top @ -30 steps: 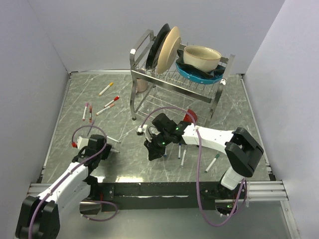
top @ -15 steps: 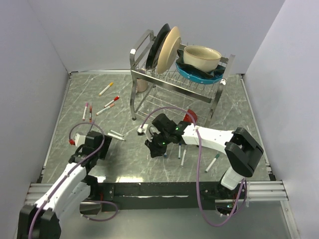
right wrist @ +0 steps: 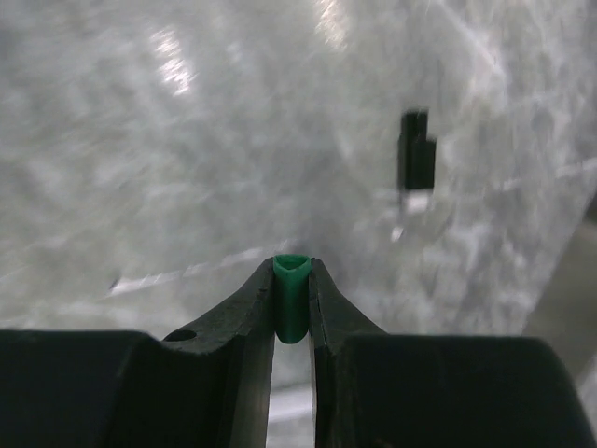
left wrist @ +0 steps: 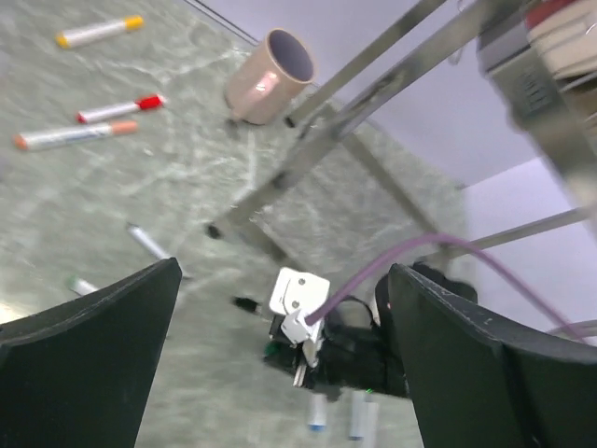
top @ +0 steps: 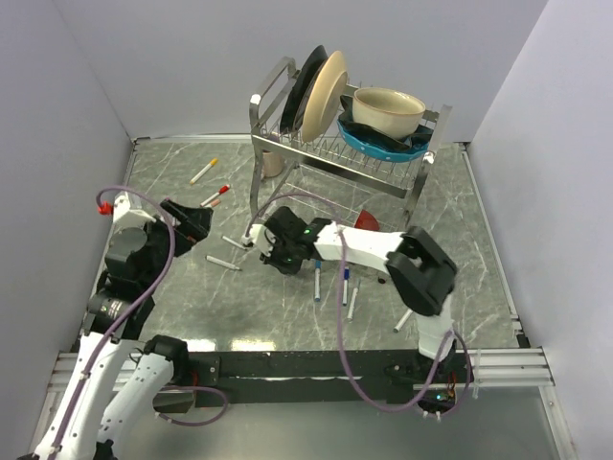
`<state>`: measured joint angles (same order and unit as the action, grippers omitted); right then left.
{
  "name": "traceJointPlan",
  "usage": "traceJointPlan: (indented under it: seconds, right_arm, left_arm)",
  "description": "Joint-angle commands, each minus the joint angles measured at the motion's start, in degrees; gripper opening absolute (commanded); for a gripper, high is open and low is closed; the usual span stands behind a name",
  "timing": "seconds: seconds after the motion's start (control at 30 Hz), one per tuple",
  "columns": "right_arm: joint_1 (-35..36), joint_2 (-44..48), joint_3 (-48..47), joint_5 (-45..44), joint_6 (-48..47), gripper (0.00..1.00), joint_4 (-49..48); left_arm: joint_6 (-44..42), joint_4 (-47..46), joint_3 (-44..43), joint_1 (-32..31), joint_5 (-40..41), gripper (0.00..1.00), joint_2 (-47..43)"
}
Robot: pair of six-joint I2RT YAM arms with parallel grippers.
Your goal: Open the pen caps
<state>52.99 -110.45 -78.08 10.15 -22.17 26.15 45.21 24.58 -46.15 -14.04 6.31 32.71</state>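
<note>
My right gripper will move outward and down toward the loose black cap (right wrist: 417, 161) to release the green cap, because there is bare tabletop open beside the black one.
A green pen cap (right wrist: 292, 297) is pinched between the fingertips of my right gripper (right wrist: 292, 280), which hovers low over the marble table. In the top view that gripper (top: 269, 251) sits by the rack's front leg. My left gripper (top: 196, 222) is raised at the left with its jaws wide apart and nothing in them; through its wrist view the gripper (left wrist: 284, 268) looks down on the right arm. Capped pens lie at the back left: yellow cap (top: 214, 162), red cap (top: 225, 189). Two uncapped pens (top: 222, 262) lie between the arms. A loose black cap (right wrist: 417, 161) rests on the table.
A metal dish rack (top: 335, 153) with plates and bowls stands at the back centre, its legs (left wrist: 308, 159) close to the right gripper. A pink mug (left wrist: 270, 75) lies beside it. Blue-capped pens (top: 317, 285) lie under the right arm.
My left gripper opened wide, let go of a white pen and rose back to the left. My right gripper carried the green cap left, towards the rack's leg.
</note>
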Motion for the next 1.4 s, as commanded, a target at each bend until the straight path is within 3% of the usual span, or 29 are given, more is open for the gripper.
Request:
traceJointPlan:
  seconds: [0.0, 0.07, 0.17, 0.4, 0.63, 0.73, 0.8, 0.93, 1.03, 1.1, 1.13, 1.2, 1.23, 1.37]
  right_arm:
    - [0.27, -5.19, -7.15, -4.08, -3.05, 0.11, 3.81]
    - [0.36, -6.17, -8.57, -4.70, -3.23, 0.13, 4.17]
    - [0.27, -7.58, -10.33, -5.14, -3.05, 0.18, 4.52]
    - [0.27, -9.17, -11.48, -6.37, -2.00, 0.44, 4.70]
    - [0.09, -3.64, -9.55, -6.73, -1.64, 0.47, 4.43]
    - [0.09, 0.93, -7.27, -4.54, -2.61, 0.48, 4.96]
    - [0.09, 5.76, -5.68, 0.03, -4.97, 0.55, 6.45]
    - [0.09, 15.16, 0.98, 10.83, -10.86, 0.59, 10.14]
    - [0.01, 21.49, 6.51, 16.99, -13.68, 0.58, 11.20]
    - [-0.08, 24.40, 8.82, 19.63, -12.81, 0.57, 10.06]
    - [-0.08, 25.28, 10.31, 20.86, -12.55, 0.57, 9.89]
    - [-0.08, 25.55, 11.02, 22.36, -12.28, 0.56, 10.23]
    - [-0.17, 25.55, 11.11, 22.71, -12.28, 0.56, 10.50]
    - [-0.26, 25.99, 11.64, 22.45, -12.80, 0.55, 11.03]
  left_arm:
    - [-14.80, 4.87, 1.84, 0.33, 0.55, 0.99, 2.71]
    - [-14.54, 2.85, 5.78, 0.33, 1.16, 1.00, 2.01]
    - [-14.98, 3.10, 4.85, 0.33, 2.29, 1.00, 1.13]
    - [-14.63, 2.40, 5.81, 0.33, 4.86, 0.99, -3.08]
    - [-14.80, 1.97, 6.07, 0.33, 4.24, 0.99, -3.53]
    - [-14.89, 1.70, 6.34, 0.33, 3.80, 0.99, -3.18]
    - [-14.89, 1.70, 6.42, 0.33, 3.80, 0.99, -2.65]
    - [-13.49, 1.96, 6.51, 0.68, 4.68, 0.99, -1.51]
    - [-10.95, 2.49, 6.95, 0.86, 4.34, 0.88, 0.42]
    - [-4.48, 3.54, 7.56, 0.77, 3.81, 0.65, 2.62]
    - [-1.73, 2.68, 8.70, 0.86, 1.10, 0.36, 3.06]
    - [7.37, 0.57, 13.60, 0.86, -1.81, 0.06, 3.68]
    - [10.39, -0.31, 15.37, 0.86, -2.61, 0.01, 3.85]
    - [20.34, -4.00, 21.62, 0.86, -3.06, 0.01, 7.26]
